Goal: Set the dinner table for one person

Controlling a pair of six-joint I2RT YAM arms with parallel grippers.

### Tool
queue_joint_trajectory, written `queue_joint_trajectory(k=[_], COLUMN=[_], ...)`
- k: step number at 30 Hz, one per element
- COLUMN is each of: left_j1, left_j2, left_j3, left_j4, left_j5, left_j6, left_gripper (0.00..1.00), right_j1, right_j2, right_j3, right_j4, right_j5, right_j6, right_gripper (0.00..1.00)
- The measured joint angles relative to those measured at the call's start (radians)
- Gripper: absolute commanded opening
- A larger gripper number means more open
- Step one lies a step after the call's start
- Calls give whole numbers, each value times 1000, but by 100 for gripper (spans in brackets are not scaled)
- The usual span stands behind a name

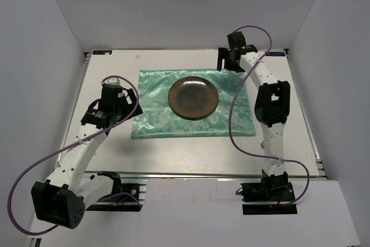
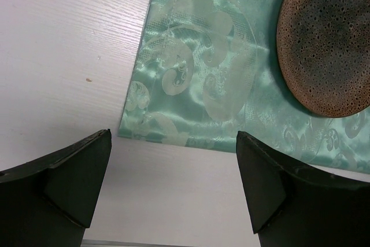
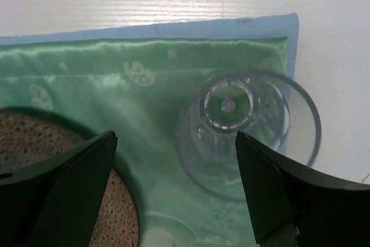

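I will lower my right gripper back and to the right in the top view, to the tabletop beside the mat (image 1: pixel 156 114), as the glass already stands on it.
The white dinner table (image 1: pixel 191 154) carries a shiny mint-green mat (image 1: pixel 156 114) with a round brown speckled plate (image 1: pixel 193 98) at its middle. My right gripper (image 3: pixel 176 137) is open and hovers over a clear glass (image 3: pixel 228 105) standing upright on the mat's far right corner (image 3: pixel 115 79), with the plate's edge (image 3: pixel 40 134) at its left. In the top view the right gripper (image 1: pixel 230 65) hides the glass. My left gripper (image 2: pixel 173 137) is open and empty above the bare table (image 2: pixel 58 56), by the mat's near left corner (image 2: pixel 202 73). The plate (image 2: pixel 329 39) lies ahead to its right.
A metal rail (image 1: pixel 231 174) runs along the table's near edge by the arm bases. White walls enclose the table on the left, back and right. Purple cables (image 1: pixel 234 125) loop from both arms above the tabletop.
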Motion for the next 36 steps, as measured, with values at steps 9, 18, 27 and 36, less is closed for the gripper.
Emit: queue_joint_trajectory(k=[9, 18, 27, 36], left_j1=[-6, -9, -20, -35], left_j2=[-19, -63, -71, -80], left_j3=[-3, -17, -17, -17], left_j4=[-40, -54, -62, -63], left_j5=[-61, -89, -96, -95], left_j6=[39, 42, 41, 41], left_gripper=[98, 98, 98, 98], right_j1=[-174, -441, -542, -547], right_j2=[-686, -1080, -1144, -1088], right_j3=[-699, -1339, -1472, -1481], right_j4=[157, 174, 112, 109], right_j5=[-76, -71, -59, 21], right_j6=[77, 224, 285, 260], right_gripper=[89, 89, 83, 66])
